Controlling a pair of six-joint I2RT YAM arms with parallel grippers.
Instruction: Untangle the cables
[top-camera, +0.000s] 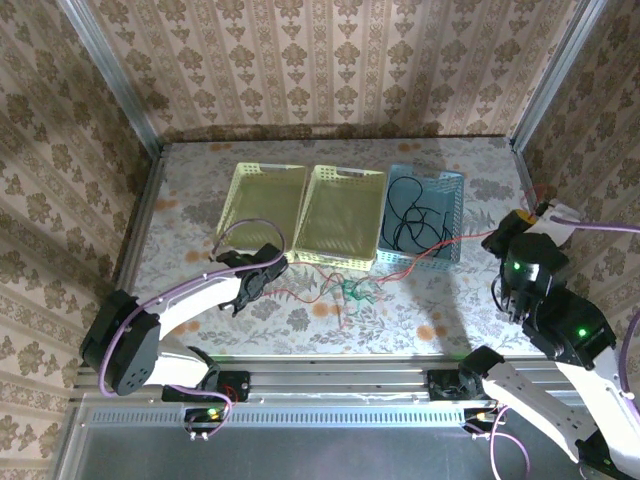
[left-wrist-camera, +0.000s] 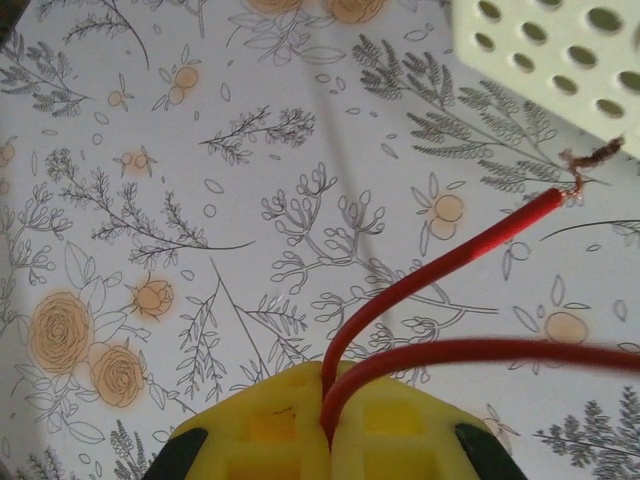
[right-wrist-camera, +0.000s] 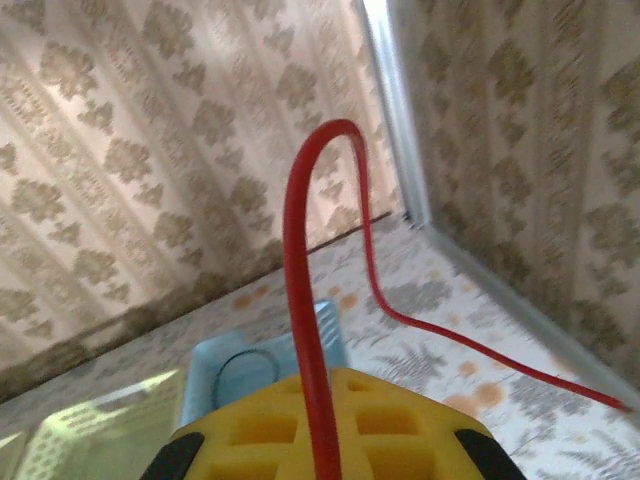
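Note:
My right gripper swings across the blue basket next, as black cable (top-camera: 412, 222) occupies it, then down over the empty yellow basket alongside (top-camera: 343, 213) to release the red cable.
The cables lie in a tangle in front of the baskets: a red cable (top-camera: 300, 294) runs into a green knot (top-camera: 355, 290), and a black cable (top-camera: 412, 222) is coiled inside the blue basket (top-camera: 452, 182). My left gripper (top-camera: 260, 284) is low over the table, left of the knot. In the left wrist view this gripper (left-wrist-camera: 330, 385) is shut on a folded stretch of red cable (left-wrist-camera: 440, 268), whose bare copper end (left-wrist-camera: 590, 158) lies close to a basket corner. At the right edge my raised right gripper (top-camera: 543, 210) is shut on red cable (right-wrist-camera: 296, 250) that arcs up from its fingertips (right-wrist-camera: 322, 392) and drops to the table.
Two pale yellow baskets (top-camera: 262, 170) (top-camera: 345, 175) stand beside the blue one at the back of the flowered table. The blue basket (right-wrist-camera: 215, 365) lies left of the right gripper. Patterned walls with metal corner posts (top-camera: 545, 90) close in the table on three sides.

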